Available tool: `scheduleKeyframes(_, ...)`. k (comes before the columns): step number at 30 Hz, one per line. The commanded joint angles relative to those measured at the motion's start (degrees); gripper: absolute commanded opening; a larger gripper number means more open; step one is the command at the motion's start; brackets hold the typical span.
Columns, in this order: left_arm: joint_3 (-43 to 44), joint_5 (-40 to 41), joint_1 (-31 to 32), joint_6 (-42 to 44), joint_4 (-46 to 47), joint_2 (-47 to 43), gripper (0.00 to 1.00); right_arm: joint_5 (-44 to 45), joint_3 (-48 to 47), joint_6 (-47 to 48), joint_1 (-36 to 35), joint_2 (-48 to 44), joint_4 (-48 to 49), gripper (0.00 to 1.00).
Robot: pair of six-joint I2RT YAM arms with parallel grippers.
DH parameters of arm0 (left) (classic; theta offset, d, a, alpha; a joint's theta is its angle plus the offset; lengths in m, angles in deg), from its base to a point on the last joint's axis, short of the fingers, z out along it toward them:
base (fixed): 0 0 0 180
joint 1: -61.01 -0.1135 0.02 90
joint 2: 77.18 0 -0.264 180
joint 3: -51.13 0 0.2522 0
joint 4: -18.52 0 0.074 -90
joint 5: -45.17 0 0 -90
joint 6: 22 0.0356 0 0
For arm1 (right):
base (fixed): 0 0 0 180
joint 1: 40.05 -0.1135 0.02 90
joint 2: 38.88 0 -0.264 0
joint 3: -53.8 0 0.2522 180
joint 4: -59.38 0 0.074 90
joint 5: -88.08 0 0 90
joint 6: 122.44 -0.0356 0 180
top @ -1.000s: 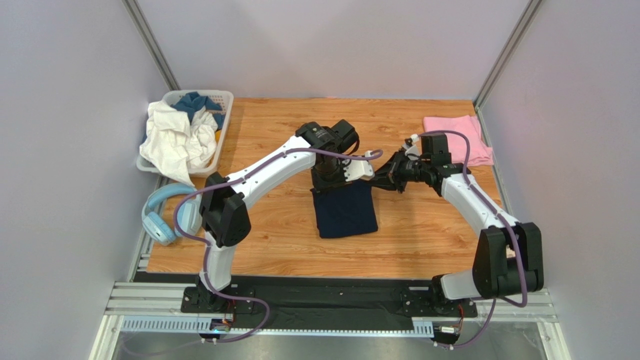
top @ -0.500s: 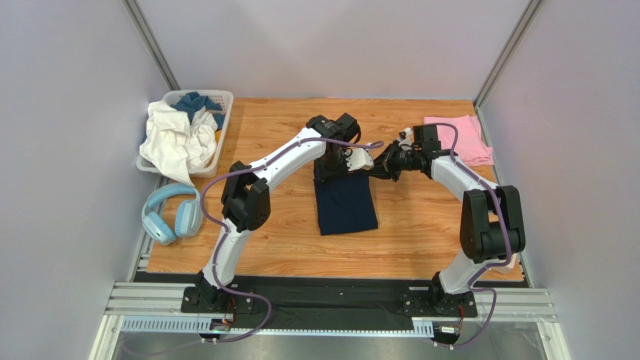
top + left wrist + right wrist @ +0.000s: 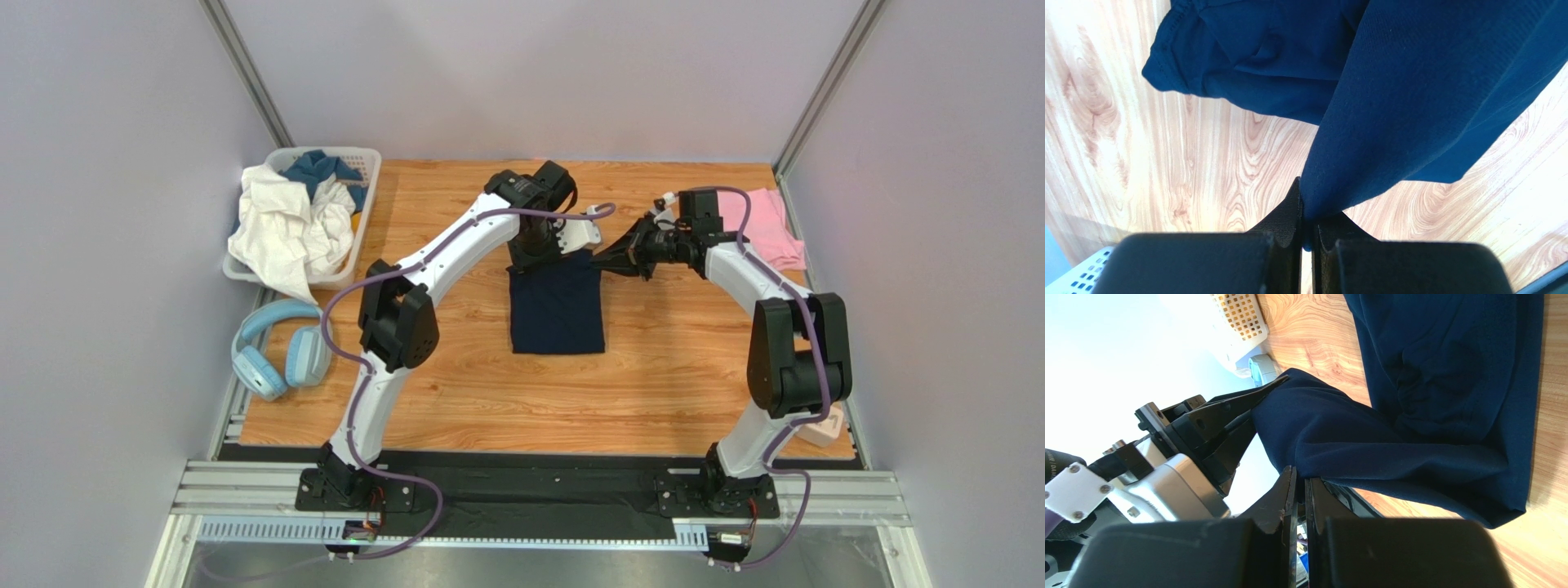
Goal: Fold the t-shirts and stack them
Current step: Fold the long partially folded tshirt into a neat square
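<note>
My right gripper carries the shirt's raised corner outward and down onto the far part of the shirt next, as the corner still hangs above the table.
The navy t-shirt (image 3: 556,312) lies folded into a narrow rectangle in the middle of the wooden table, its far edge raised. My left gripper (image 3: 541,255) is shut on that edge's left corner. In the left wrist view the cloth (image 3: 1425,92) rises out of the shut left gripper (image 3: 1308,215). My right gripper (image 3: 600,257) is shut on the right corner. In the right wrist view the navy cloth (image 3: 1444,386) stretches from the right gripper (image 3: 1300,481) to the left gripper's fingers (image 3: 1247,401). The pink t-shirt (image 3: 770,227) lies folded at the back right, partly behind the right arm.
A white basket (image 3: 372,184) holding crumpled white cloth (image 3: 288,227) and blue cloth stands at the back left. Light-blue headphones (image 3: 276,349) lie on the table's left edge. Grey walls close in both sides and the back.
Both grippers have moved toward the back of the table while shut on the navy shirt's far edge. The shirt has slid back with them.
</note>
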Motion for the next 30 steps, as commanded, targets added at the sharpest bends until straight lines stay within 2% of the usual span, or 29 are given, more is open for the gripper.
scheduleKeyframes(1,2.3,0.5,-0.4,0.9,-0.3,-5.4,0.0,-1.5,-1.9,0.1,0.4,-3.0,1.6,0.0)
scheduleKeyframes(8,1.4,-1.5,-0.5,-0.8,-1.6,-9.5,0.0,-1.0,-0.3,0.2,0.4,-7.5,0.3,0.0)
scheduleKeyframes(14,1.0,1.2,-0.5,0.0,1.6,-7.1,0.0,-0.5,-1.7,0.6,0.4,-5.5,0.3,0.0)
scheduleKeyframes(19,3.7,3.8,-0.6,1.1,5.3,-2.2,0.0,-0.7,-6.9,1.2,1.3,2.4,0.8,0.0)
scheduleKeyframes(24,8.7,9.8,-2.5,1.1,14.8,7.0,0.0,-1.4,-13.6,0.3,2.5,12.8,3.5,0.0)
scheduleKeyframes(25,9.9,11.0,-2.9,1.1,17.3,8.7,0.02,-1.6,-16.0,0.0,3.0,16.2,4.1,0.0)
scheduleKeyframes(28,17.2,14.4,-4.5,0.7,20.3,16.6,0.25,-2.5,-20.8,-1.1,3.4,22.9,5.8,0.01)
scheduleKeyframes(30,17.3,16.0,-5.4,0.0,22.5,19.2,0.38,-2.9,-23.2,-1.6,3.4,25.7,5.9,0.01)
